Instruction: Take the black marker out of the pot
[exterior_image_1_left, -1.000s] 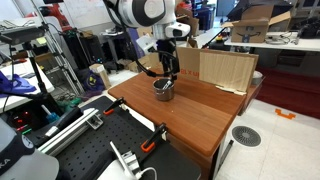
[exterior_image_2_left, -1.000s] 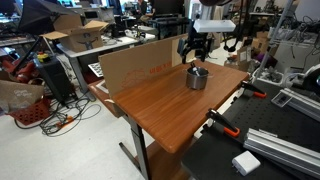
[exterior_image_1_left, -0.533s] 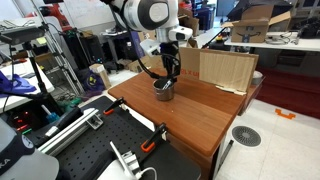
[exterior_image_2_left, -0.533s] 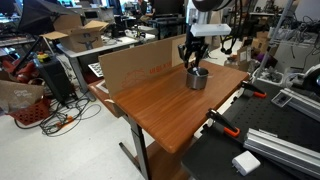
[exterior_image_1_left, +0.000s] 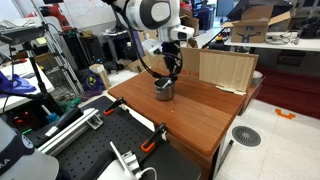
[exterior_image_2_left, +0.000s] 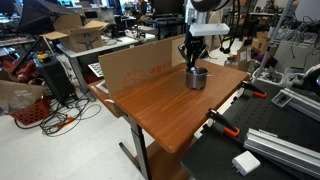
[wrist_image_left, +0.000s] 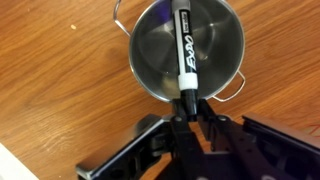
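The tabletop by the cardboard wall (exterior_image_1_left: 206, 97) is empty, so I will lift my gripper off the pot, move the marker toward that wall, then lower the marker and let go.
The pot (wrist_image_left: 150, 55) is a small round silvery metal pot with a looped side handle, standing on the wooden table (wrist_image_left: 50, 110). In the wrist view the black marker (wrist_image_left: 184, 45) lies across its inside, white lettering on the barrel, its near end over the rim. My gripper (wrist_image_left: 187, 104) is shut on that near end, with the fingers pinching it from both sides. In both exterior views the gripper (exterior_image_1_left: 170, 72) (exterior_image_2_left: 192, 62) hangs straight above the pot (exterior_image_1_left: 163, 90) (exterior_image_2_left: 196, 78), its fingertips down at the rim.
A low cardboard wall (exterior_image_1_left: 226, 68) (exterior_image_2_left: 135, 66) stands along one edge of the table. Black benches with clamps (exterior_image_1_left: 150, 146) (exterior_image_2_left: 222, 122) lie beside it. Cluttered lab shelves, boxes and cables surround the table.
The jaws have gone from open to shut on the marker's end. The arm has sunk slightly toward the pot; the pot has stayed put.
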